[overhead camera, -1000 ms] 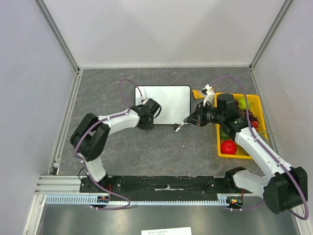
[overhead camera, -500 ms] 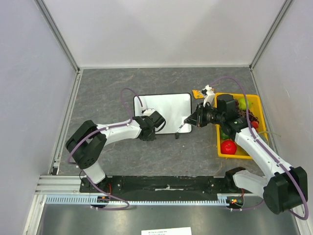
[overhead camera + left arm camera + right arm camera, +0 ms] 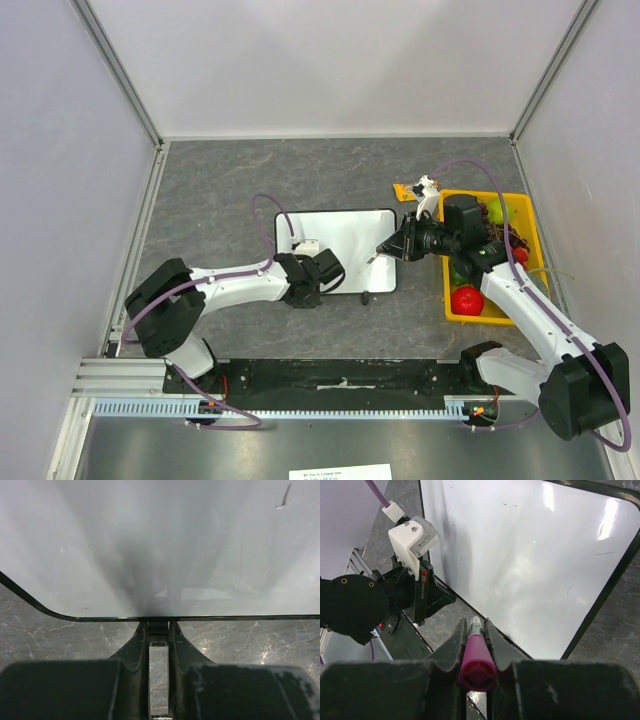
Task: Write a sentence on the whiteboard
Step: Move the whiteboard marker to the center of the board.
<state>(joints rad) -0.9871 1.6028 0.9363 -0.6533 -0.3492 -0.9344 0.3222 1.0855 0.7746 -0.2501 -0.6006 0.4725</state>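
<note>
The tabletop between the whiteboard [image 3: 340,240] and my base is bare, so I will drag the small black foot back over it with my left gripper, then let go.
The whiteboard [image 3: 340,240] lies flat on the grey table, blank, with no pink lettering on it in any view. My left gripper [image 3: 322,275] is at its near edge and, in the left wrist view, is shut [image 3: 158,626] on a small black foot under the board's frame [image 3: 225,617]. My right gripper [image 3: 385,250] is shut on a magenta marker [image 3: 477,655], uncapped, tip pointing down. The marker tip hangs over the board's near right part [image 3: 530,555]; I cannot tell if it touches.
A yellow tray [image 3: 530,215] with a red apple [image 3: 466,300] and green fruit stands right of the board, under my right arm. A small orange item [image 3: 404,190] lies behind the board's far right corner. Grey walls enclose the table.
My left gripper has pulled the whiteboard toward the near edge and to the right. The right gripper has stayed nearly in place, so the marker now sits over the board.
</note>
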